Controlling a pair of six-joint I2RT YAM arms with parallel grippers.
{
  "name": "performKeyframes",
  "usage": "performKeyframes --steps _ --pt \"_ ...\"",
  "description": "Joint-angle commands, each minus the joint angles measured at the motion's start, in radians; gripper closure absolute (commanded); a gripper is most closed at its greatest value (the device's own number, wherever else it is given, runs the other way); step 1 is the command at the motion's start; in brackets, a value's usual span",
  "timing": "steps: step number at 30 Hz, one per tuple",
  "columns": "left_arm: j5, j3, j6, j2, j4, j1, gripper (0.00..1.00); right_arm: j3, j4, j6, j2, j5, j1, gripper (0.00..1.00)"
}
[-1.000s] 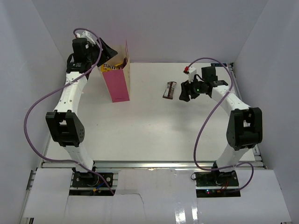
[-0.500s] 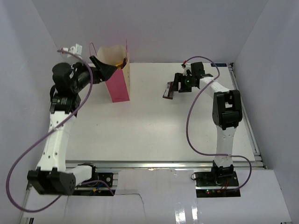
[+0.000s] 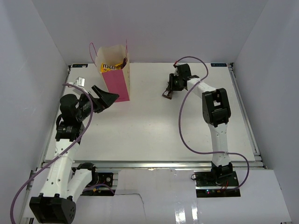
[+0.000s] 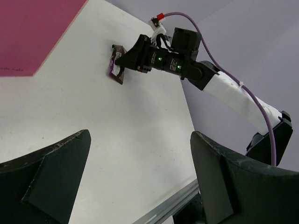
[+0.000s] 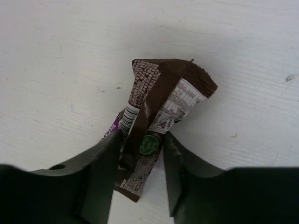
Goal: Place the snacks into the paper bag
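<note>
The snack bar (image 3: 167, 94) (image 4: 116, 70) lies toward the right in the top view, in my right gripper, so next my left gripper needs to move that way to close on it.
The paper bag (image 3: 117, 85) stands upright at the table's back left, pink side toward me, with yellow snack packets (image 3: 110, 67) inside its open top. Its pink side also shows in the left wrist view (image 4: 32, 32). My left gripper (image 3: 104, 98) is open and empty, in front of the bag and to its left; the left wrist view (image 4: 140, 177) shows only bare table between its fingers. My right gripper (image 3: 171, 87) is shut on a dark brown snack bar (image 5: 159, 88) that lies on the table at the back middle (image 3: 167, 94). The bar's near end sticks out from between the fingers (image 5: 142, 140).
White walls close in the table on the left, back and right. A metal rail (image 3: 149, 164) runs along the near edge. The right arm (image 4: 224, 88) reaches across the back of the table. A purple cable (image 3: 184, 135) loops beside it.
My left gripper has pulled away from the bag's top and come straight toward the near side. My right gripper has reached left to the brown bar and closed on it.
</note>
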Motion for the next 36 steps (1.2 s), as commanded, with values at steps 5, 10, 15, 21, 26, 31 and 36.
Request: performKeyframes --steps 5,10,15,21,26,31,36 --pt "0.057 -0.107 -0.123 0.045 0.093 -0.048 0.02 -0.140 0.041 0.013 -0.063 -0.027 -0.022 0.81" --pt "-0.031 -0.181 -0.178 0.167 0.275 -0.254 0.02 -0.294 0.078 -0.143 -0.220 -0.267 -0.060 0.92" --pt "-0.058 -0.137 -0.186 0.359 0.375 -0.388 0.02 -0.459 0.014 -0.446 -0.398 -0.589 -0.087 0.92" --pt "-0.035 -0.013 -0.191 0.601 0.467 -0.488 0.02 -0.636 -0.220 -0.762 -0.589 -0.847 -0.089 0.92" --pt "-0.017 0.075 -0.223 0.749 0.505 -0.548 0.02 -0.742 -0.267 -0.836 -0.708 -0.881 -0.078 0.91" --pt "-0.009 0.153 -0.237 0.846 0.518 -0.600 0.03 -0.750 -0.272 -0.819 -0.761 -0.909 -0.061 0.91" --pt "-0.011 0.164 -0.258 0.873 0.516 -0.629 0.07 -0.717 -0.270 -0.787 -0.770 -0.929 -0.037 0.90"
